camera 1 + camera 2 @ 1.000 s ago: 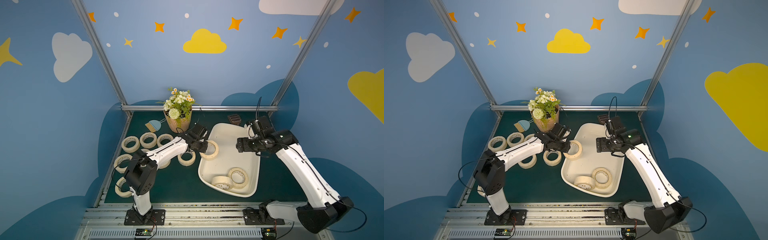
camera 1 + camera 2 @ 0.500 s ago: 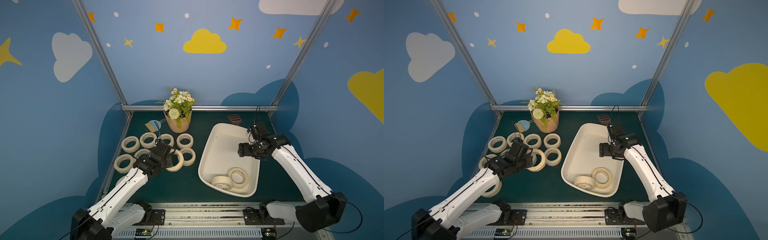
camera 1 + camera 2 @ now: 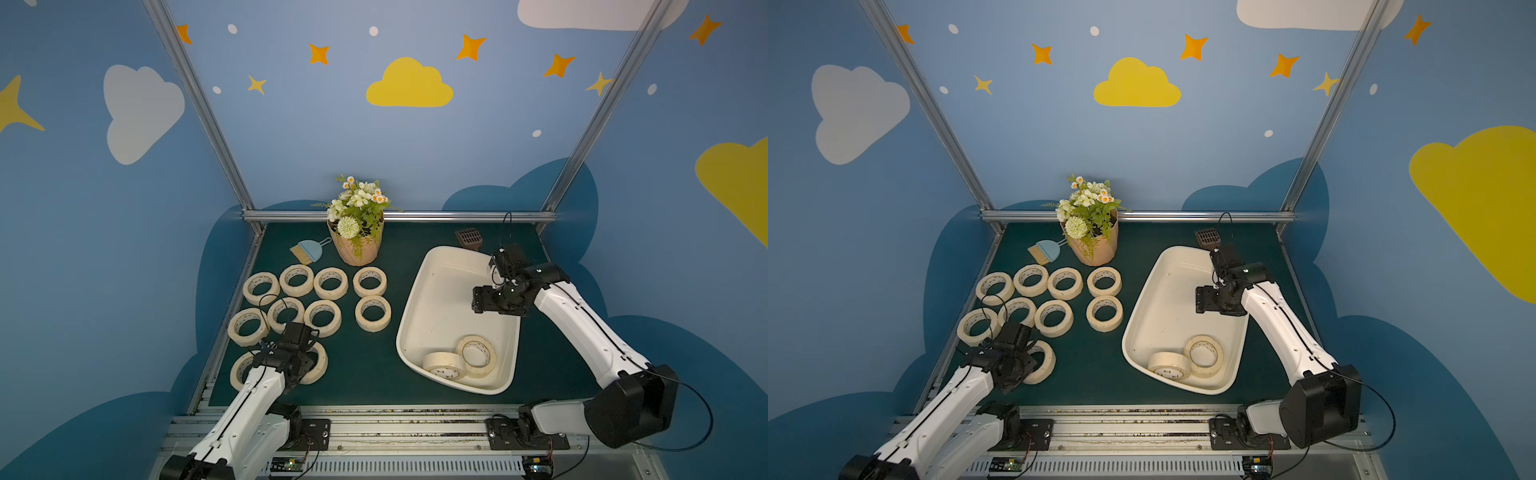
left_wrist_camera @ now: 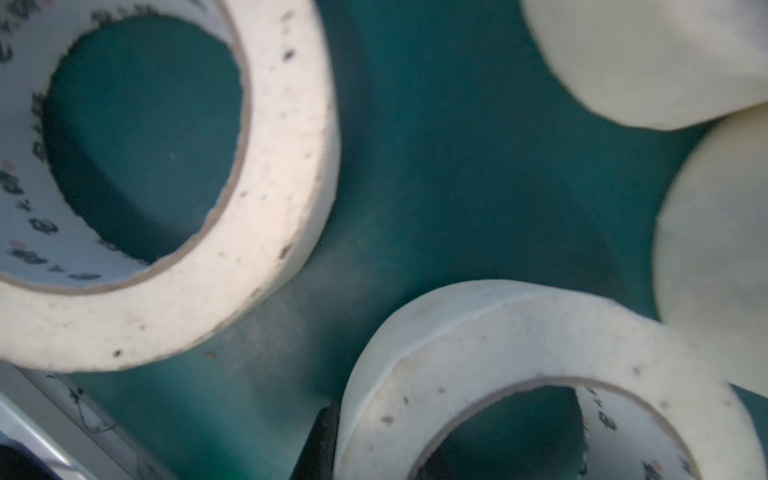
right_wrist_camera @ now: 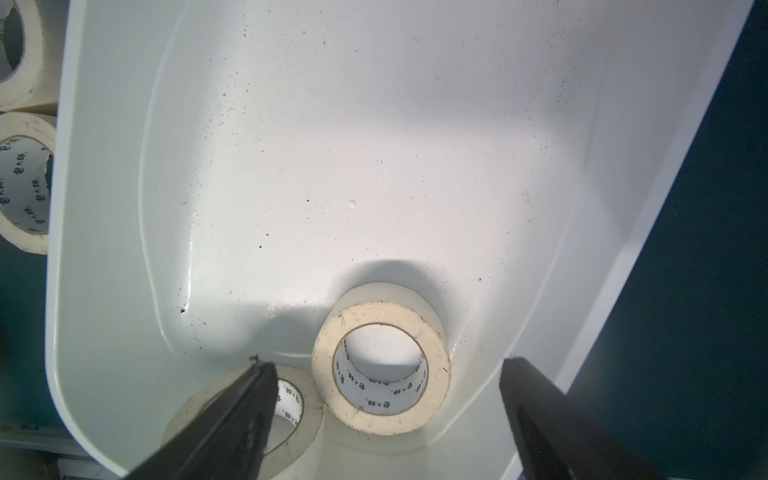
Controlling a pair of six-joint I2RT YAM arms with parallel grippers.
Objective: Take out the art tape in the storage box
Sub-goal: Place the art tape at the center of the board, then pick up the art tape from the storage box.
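Next, my right gripper moves back and down onto the flat-lying art tape roll's side facing away from the other roll, because that side stands clear of the other roll.
My left gripper is shut on the wall of an art tape roll, one finger outside the ring. The roll hangs low at the mat's near left, next to another roll. Several more cream rolls lie in rows on the green mat. Two rolls sit in the near end of the off-white storage box; the right wrist view shows them too. My right gripper hangs open above the box's middle, holding nothing.
A tan flowerpot with flowers stands at the back, a small blue dustpan and brush to its left. A brown grid piece lies behind the box. An aluminium rail runs along the front edge.
My left arm has carried its roll from the box's left rim across the mat to the near left and lowered it. My right gripper stays open over the box, shifted only slightly.
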